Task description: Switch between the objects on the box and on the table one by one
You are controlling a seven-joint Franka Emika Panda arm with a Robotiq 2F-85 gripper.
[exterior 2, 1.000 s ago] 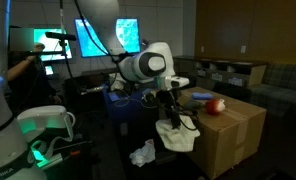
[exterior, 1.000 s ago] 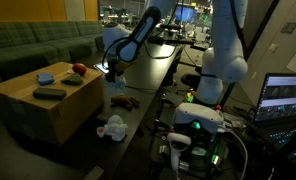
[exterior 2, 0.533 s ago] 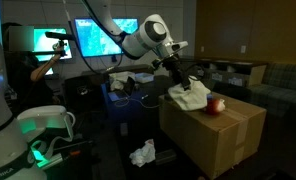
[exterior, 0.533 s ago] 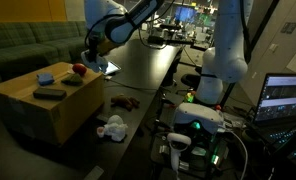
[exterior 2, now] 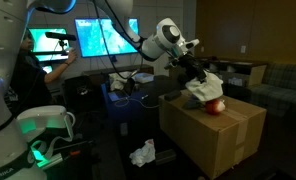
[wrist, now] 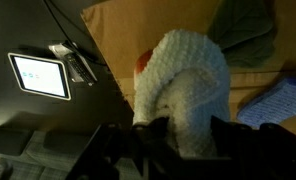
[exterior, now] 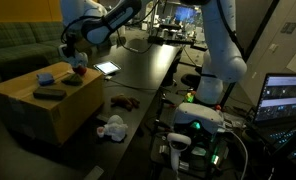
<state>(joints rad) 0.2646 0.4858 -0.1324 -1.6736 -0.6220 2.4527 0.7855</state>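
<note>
My gripper will next move outward past the red roundish piece, since the rag hangs over that piece. Then it will go down toward the bare top of the box by the sofa.
My gripper (wrist: pixel 185 130) is shut on a white cloth rag (wrist: pixel 183 90), which hangs from it over the far end of the tan box (exterior: pixel 28 108). In an exterior view the rag (exterior 2: pixel 203 88) dangles just above the red roundish piece (exterior 2: pixel 217 105) on the box top (exterior 2: pixel 228 135). A small blue piece (exterior: pixel 45 77) and a flat black bar (exterior: pixel 50 93) also lie on the box. On the black table (exterior: pixel 148 85) rest dark brownish pieces (exterior: pixel 123 101) and another white rag (exterior: pixel 113 128).
A tablet with a bright screen (exterior: pixel 107 68) lies on the table just beyond the box, and also shows in the wrist view (wrist: pixel 40 75). A green sofa (exterior: pixel 28 45) stands behind the box. Electronics and a laptop (exterior: pixel 283 98) crowd the near end.
The arm has swung from above the table up and over the box, carrying the white rag with it. The rag now hangs by the red piece.
</note>
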